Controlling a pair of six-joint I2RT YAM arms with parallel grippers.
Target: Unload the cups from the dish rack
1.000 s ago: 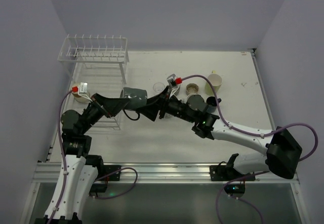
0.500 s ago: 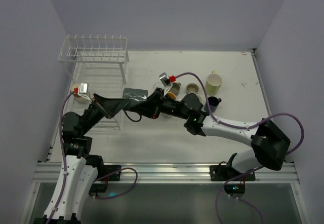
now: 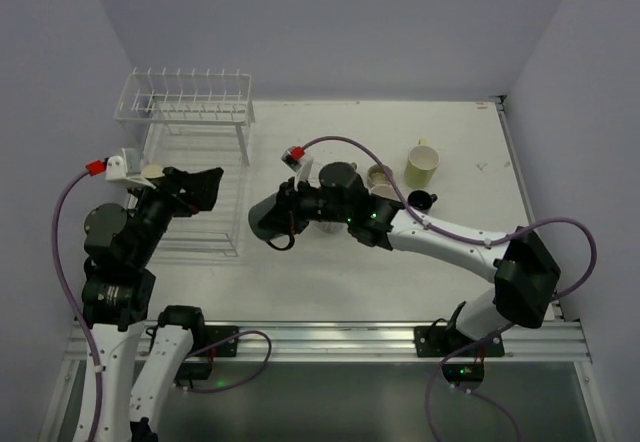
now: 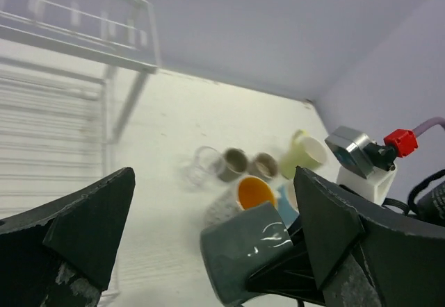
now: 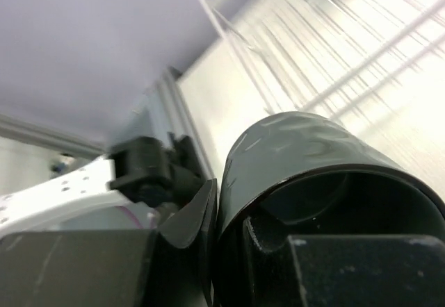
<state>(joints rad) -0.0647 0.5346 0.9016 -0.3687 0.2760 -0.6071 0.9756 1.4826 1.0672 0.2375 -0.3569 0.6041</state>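
The dark grey cup (image 3: pixel 268 220) hangs tilted, so my right gripper should next turn downward, set it upright on bare tabletop beside the dish rack and release its rim.
A dark grey cup (image 3: pixel 268 220) hangs tilted above the table, right of the dish rack (image 3: pixel 190 112). My right gripper (image 3: pixel 291 212) is shut on its rim. In the right wrist view one finger (image 5: pixel 195 223) lies outside the cup (image 5: pixel 306 154) and the other sits inside it. My left gripper (image 3: pixel 205 190) is open over the rack's lower tray, apart from the cup. The left wrist view shows the cup (image 4: pixel 243 251) low between the wide fingers of my left gripper (image 4: pixel 214 182), untouched. A tan cup (image 3: pixel 152 170) peeks out beside the left wrist.
Several cups stand on the table behind the right arm: a yellow-green mug (image 3: pixel 422 165), a tan cup (image 3: pixel 380 175), a small black cup (image 3: pixel 421 200). The left wrist view adds a clear glass (image 4: pixel 201 164) and an orange-inside cup (image 4: pixel 254 192). Walls close in on both sides.
My left gripper opened, let go of the dark grey cup and drew back left. My right gripper closed on the cup's rim and now holds it alone.
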